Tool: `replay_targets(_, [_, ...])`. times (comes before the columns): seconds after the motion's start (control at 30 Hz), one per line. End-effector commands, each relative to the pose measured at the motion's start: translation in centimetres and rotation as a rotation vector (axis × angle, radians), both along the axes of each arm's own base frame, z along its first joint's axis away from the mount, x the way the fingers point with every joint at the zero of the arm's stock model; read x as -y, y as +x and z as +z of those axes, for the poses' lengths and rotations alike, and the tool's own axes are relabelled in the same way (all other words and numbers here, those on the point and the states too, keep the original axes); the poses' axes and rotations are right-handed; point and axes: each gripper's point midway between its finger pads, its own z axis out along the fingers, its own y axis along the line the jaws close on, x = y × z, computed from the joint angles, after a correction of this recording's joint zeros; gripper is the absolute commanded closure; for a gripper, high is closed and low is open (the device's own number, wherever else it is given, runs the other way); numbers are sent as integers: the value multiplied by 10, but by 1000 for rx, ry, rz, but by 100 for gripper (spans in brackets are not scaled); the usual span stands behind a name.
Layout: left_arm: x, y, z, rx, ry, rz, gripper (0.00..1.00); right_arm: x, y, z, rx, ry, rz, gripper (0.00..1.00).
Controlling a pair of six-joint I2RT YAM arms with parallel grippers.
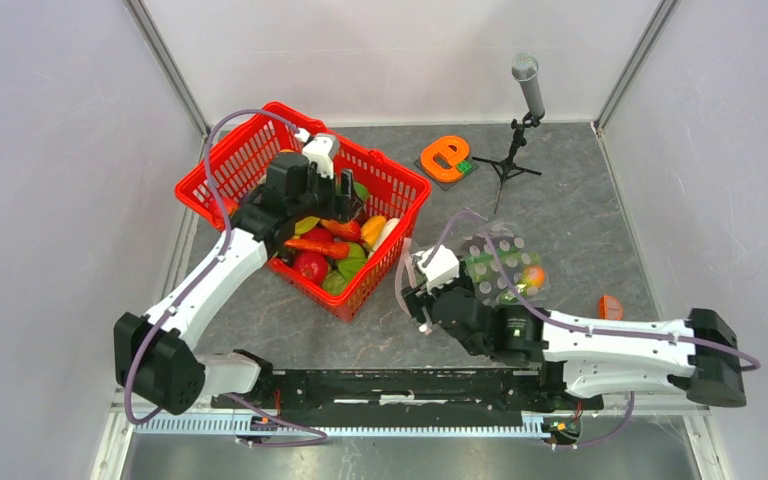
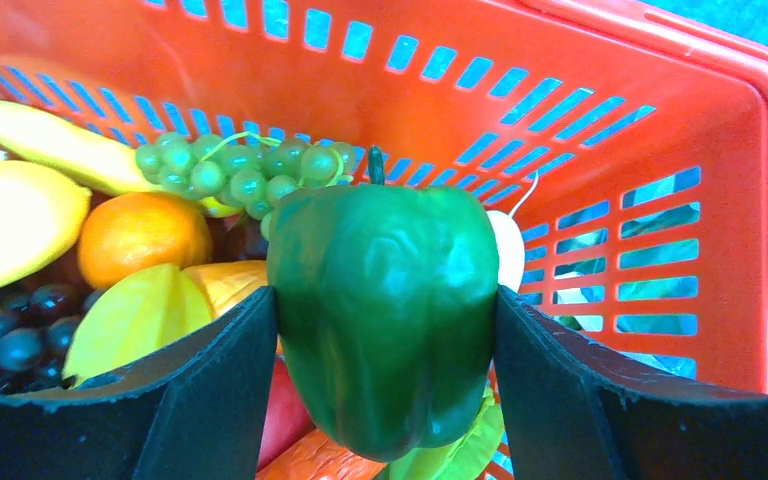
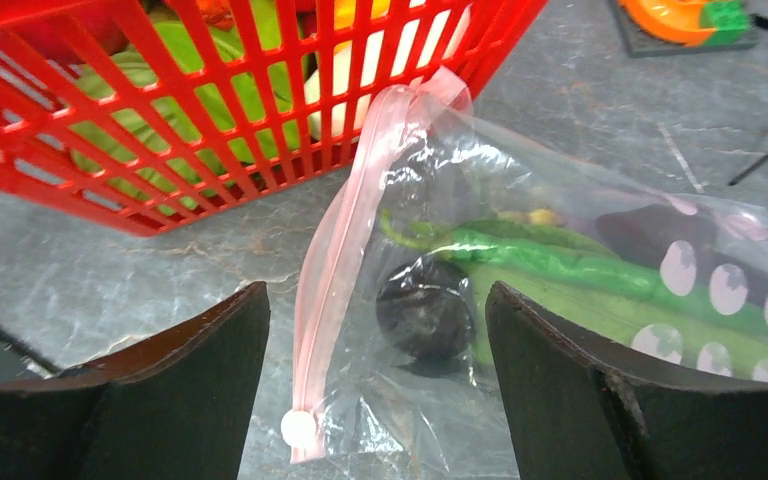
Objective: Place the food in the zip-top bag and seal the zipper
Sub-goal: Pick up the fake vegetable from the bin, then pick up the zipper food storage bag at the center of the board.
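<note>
Next, my right gripper shifts outward past the zipper's slider, a little to the right, down onto the zipper edge's middle (image 3: 340,260), since the bag's opening lies nearly flat.
My left gripper (image 2: 385,300) is inside the red mesh basket (image 1: 260,135) and is shut on a green bell pepper (image 2: 380,250), with both fingers pressed against its sides. In the top view this gripper (image 1: 345,205) hangs over the basket's food. The clear dotted zip-top bag (image 1: 505,262) lies flat to the right of the basket. It holds long green pieces (image 3: 560,265), a dark round piece (image 3: 425,305) and a small orange fruit (image 1: 534,275). My right gripper (image 3: 375,295) is open and empty just above the bag's left end. The pink zipper (image 3: 335,250) and its white slider (image 3: 298,428) lie between its fingers.
The basket holds several other toy foods: green grapes (image 2: 240,175), an orange (image 2: 140,235), a banana (image 2: 50,145) and a tomato (image 1: 310,265). An orange letter block (image 1: 447,157) and a microphone on a tripod (image 1: 527,85) stand at the back. A small orange piece (image 1: 610,307) lies at the right.
</note>
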Motion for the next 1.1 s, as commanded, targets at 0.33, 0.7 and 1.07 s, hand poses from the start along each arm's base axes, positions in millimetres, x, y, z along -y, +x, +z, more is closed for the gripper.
replay_targets(0.33, [-25, -3, 14, 77, 23, 112, 76, -13, 23, 15, 149, -76, -213, 13])
replay_targets(0.7, [-29, -3, 17, 94, 24, 129, 74, -12, 28, -4, 144, -105, -289, 17])
replay_targets(1.07, [-30, -5, 16, 88, 28, 130, 73, 25, 36, -18, 131, -40, -377, 68])
